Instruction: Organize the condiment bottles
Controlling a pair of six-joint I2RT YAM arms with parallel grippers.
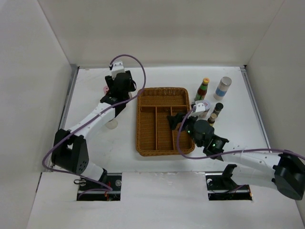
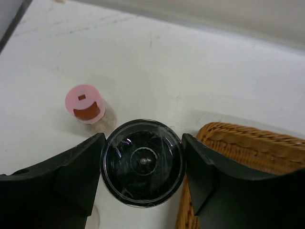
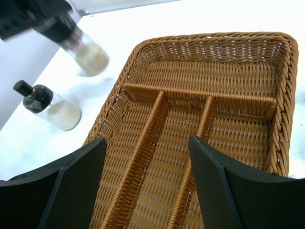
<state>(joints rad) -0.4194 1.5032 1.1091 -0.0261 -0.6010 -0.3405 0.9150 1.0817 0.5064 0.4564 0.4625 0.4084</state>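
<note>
The left gripper moves over the tray's rim next and down into the end of the empty far section nearest the pink-capped jar to release the black-capped bottle.
In the left wrist view a black-capped bottle (image 2: 143, 161) sits between my left gripper's fingers (image 2: 81, 167), which press on both of its sides. This left gripper (image 1: 119, 95) hangs just off the far left corner of the wicker tray (image 1: 143, 143). A pink-capped jar (image 2: 86, 106) stands on the table just beyond it. Another black-capped bottle (image 3: 47, 107) with pale contents rests left of the tray. My right gripper (image 3: 147, 157) is open over the tray's middle compartments, with nothing between its fingers.
Right of the tray stand a yellow-capped bottle (image 1: 204, 88), a blue-labelled white bottle (image 1: 223, 88), a dark-capped bottle, a tan-capped bottle (image 1: 217, 109) and a pale-capped jar (image 1: 202, 107). White walls (image 1: 28, 95) enclose the table on three sides.
</note>
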